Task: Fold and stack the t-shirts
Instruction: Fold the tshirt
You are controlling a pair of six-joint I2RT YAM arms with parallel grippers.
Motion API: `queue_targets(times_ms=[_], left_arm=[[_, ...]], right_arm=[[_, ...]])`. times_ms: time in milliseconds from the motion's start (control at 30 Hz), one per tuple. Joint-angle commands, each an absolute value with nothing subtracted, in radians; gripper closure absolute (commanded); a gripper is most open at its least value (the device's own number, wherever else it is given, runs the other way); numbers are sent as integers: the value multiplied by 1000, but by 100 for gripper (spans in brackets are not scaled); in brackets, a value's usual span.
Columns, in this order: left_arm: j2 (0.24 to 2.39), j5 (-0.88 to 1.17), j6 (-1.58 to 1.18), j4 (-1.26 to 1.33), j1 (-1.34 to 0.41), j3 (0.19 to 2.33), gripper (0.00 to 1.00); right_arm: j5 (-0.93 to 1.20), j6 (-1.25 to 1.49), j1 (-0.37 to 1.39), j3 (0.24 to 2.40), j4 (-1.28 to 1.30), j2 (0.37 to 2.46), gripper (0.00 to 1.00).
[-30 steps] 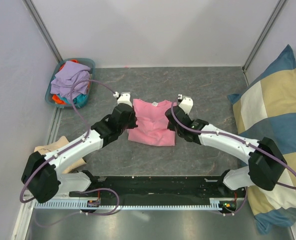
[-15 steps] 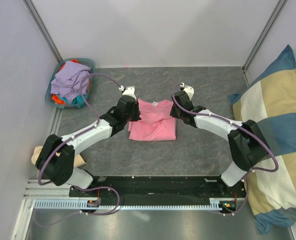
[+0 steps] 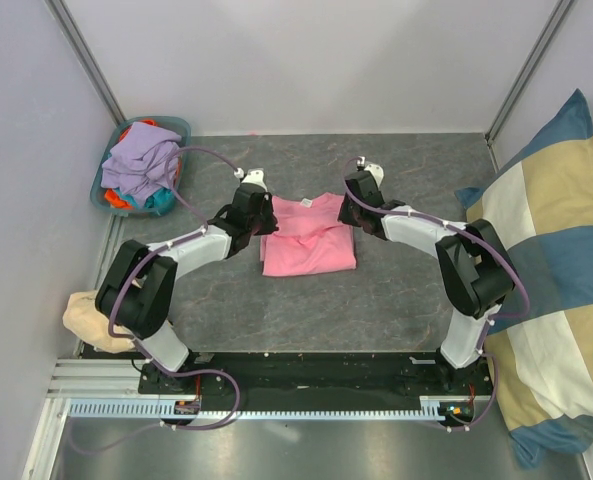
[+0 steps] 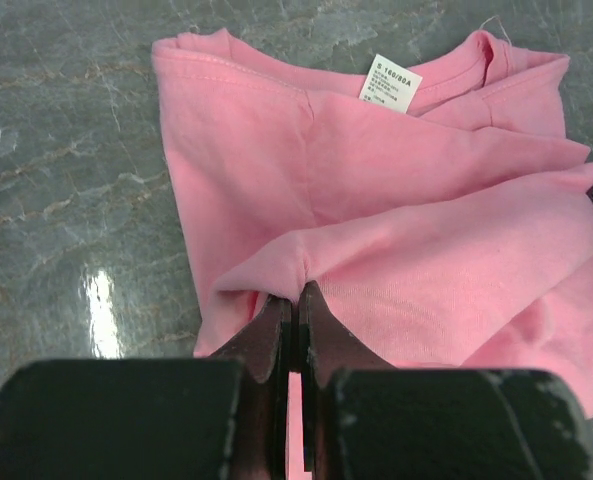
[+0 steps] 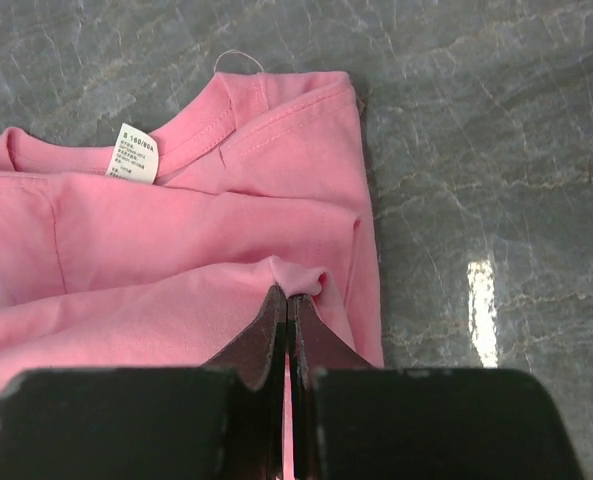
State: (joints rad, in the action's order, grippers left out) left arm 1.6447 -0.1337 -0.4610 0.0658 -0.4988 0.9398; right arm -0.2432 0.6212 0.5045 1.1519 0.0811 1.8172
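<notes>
The left gripper moves outward toward the t-shirt's shoulder on the basket side next and releases the t-shirt's folded edge. The part of the t-shirt near the collar lies uncovered.
A pink t-shirt lies on the grey table, its lower part folded up toward the collar, where a white neck label shows. My left gripper is shut on a pinch of the folded pink edge at the shirt's left side. At the right side my right gripper is shut on the same folded edge. More t-shirts, lavender on top with teal and orange beneath, are heaped in a teal basket at the back left.
A large blue-and-cream checked cushion fills the right side. A beige cloth lies at the near left by the left arm's base. White walls enclose the table at the back and the left.
Both grippers have carried the shirt's lower edge away from the bases toward the collar, so the fold is shorter and the arms reach farther out.
</notes>
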Motion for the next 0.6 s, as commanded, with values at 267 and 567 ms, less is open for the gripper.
queue_targets(times_ms=[267,567], left_arm=[[1707,-89,-420,166,-454,1037,97],[1709,-118,-400,164,-434,1066,81]], right_arm=[[-222,563,454,1302,40,1867,100],[-190,458,440,1499,41,1986,40]])
